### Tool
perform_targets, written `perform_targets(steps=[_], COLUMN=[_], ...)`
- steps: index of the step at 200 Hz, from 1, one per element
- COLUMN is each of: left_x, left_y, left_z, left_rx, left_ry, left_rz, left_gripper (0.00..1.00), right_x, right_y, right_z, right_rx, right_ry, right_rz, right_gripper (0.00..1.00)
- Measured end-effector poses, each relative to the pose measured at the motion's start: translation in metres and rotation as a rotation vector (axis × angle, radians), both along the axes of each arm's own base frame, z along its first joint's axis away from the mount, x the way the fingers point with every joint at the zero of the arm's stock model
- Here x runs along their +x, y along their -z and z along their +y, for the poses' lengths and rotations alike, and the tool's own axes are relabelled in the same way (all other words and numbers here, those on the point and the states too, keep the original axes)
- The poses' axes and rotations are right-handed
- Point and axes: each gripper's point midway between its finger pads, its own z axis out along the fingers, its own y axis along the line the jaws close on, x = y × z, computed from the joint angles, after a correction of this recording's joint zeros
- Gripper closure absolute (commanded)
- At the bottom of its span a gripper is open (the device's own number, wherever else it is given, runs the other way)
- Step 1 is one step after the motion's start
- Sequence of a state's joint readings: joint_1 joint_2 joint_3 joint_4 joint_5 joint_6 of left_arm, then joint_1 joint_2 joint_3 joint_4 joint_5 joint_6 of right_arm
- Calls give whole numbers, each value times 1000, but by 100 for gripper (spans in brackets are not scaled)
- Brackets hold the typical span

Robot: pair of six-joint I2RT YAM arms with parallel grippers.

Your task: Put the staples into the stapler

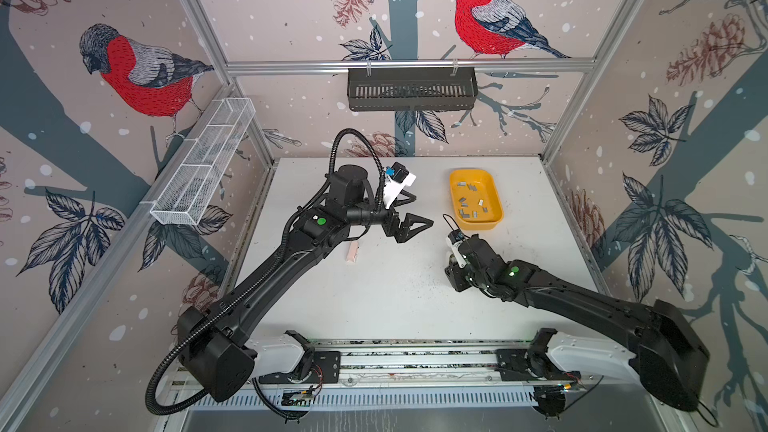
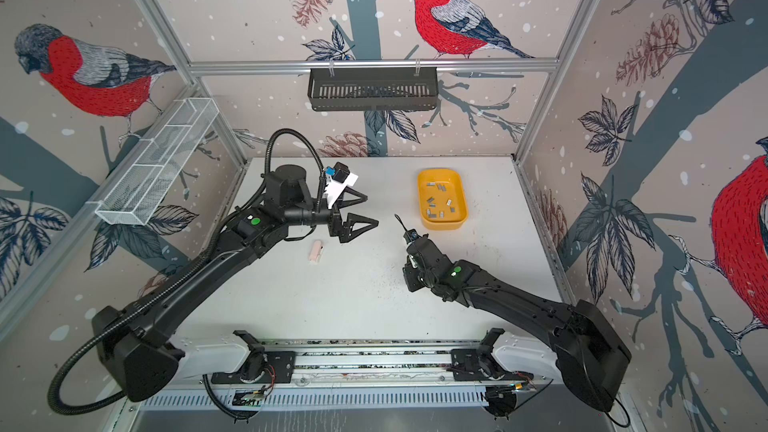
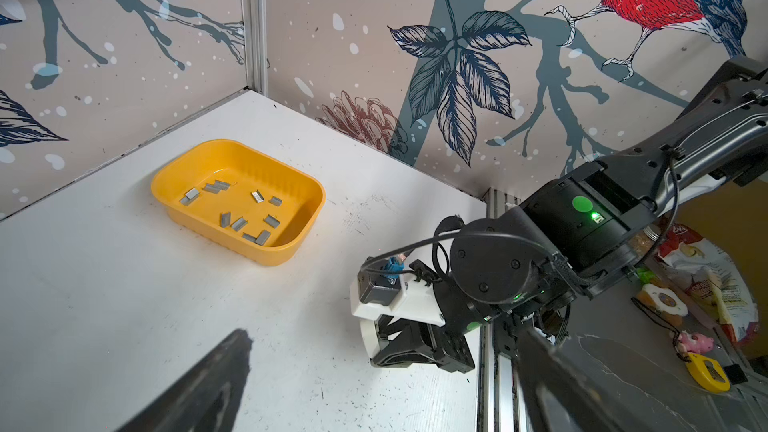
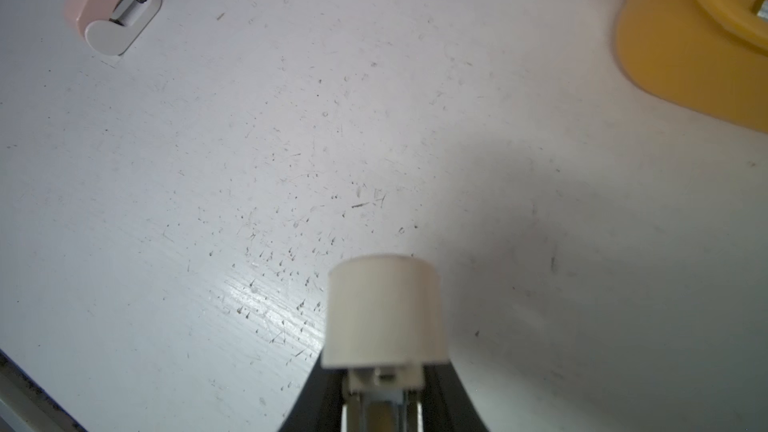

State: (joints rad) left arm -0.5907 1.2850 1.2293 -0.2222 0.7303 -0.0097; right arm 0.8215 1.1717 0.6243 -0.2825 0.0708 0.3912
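Note:
The white blocky piece (image 4: 384, 309) still hangs above the table, so it goes down with my right gripper to the bare tabletop beside the dark specks next for release.
A small pink and white stapler (image 1: 352, 252) (image 2: 316, 251) (image 4: 112, 10) lies on the white table, left of centre. Several grey staples (image 1: 467, 201) (image 2: 440, 201) (image 3: 239, 224) lie loose in a yellow tray (image 1: 496, 218) (image 2: 462, 218) (image 3: 291, 251) (image 4: 665, 56) at the back right. My left gripper (image 1: 422, 210) (image 2: 372, 210) hovers open and empty between stapler and tray; its fingers (image 3: 208, 388) edge the left wrist view. My right gripper (image 1: 452, 268) (image 4: 384, 371) points down in front of the tray, shut on a white blocky piece (image 4: 384, 309) (image 3: 366, 334) with metal rails behind it. What that piece is I cannot tell.
A white wire basket (image 1: 203, 164) hangs on the left wall and a black slotted one (image 1: 411, 89) on the back wall. The arms' rail (image 1: 415, 359) runs along the table's front edge. Tiny dark specks (image 4: 282, 268) litter the middle of the table.

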Motion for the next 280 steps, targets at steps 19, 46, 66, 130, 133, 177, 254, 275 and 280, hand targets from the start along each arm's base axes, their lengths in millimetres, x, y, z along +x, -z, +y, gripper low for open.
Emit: perform_targets(steps=[19, 46, 66, 130, 133, 177, 254, 275, 280], left_x=[-1, -3, -4, -10, -9, -9, -9, -9, -9], left_y=[0, -1, -2, -1, -1, -2, -5, -5, -5], left_z=[0, 1, 1, 1, 1, 2, 1, 1, 1], left_rx=[-1, -3, -4, -4, -3, -5, -17, -17, -17], left_ry=[1, 2, 3, 11, 10, 3, 4, 4, 4], left_rz=[-1, -4, -10, -22, -22, -31, -49, -49, -49], left_gripper=[1, 1, 2, 2, 2, 2, 2, 2, 2], right_x=[0, 1, 3, 5, 5, 6, 8, 10, 10], right_y=[8, 20, 31, 49, 49, 55, 50, 41, 38], right_z=[-2, -4, -4, -1, 0, 3, 3, 4, 4], right_rx=[-26, -65, -95, -136, -137, -147, -137, -118, -112], right_ry=[10, 21, 25, 22, 22, 18, 35, 40, 41], right_rz=[13, 31, 51, 87, 88, 91, 72, 47, 39], right_gripper=[79, 79, 79, 77, 76, 68, 46, 39, 38])
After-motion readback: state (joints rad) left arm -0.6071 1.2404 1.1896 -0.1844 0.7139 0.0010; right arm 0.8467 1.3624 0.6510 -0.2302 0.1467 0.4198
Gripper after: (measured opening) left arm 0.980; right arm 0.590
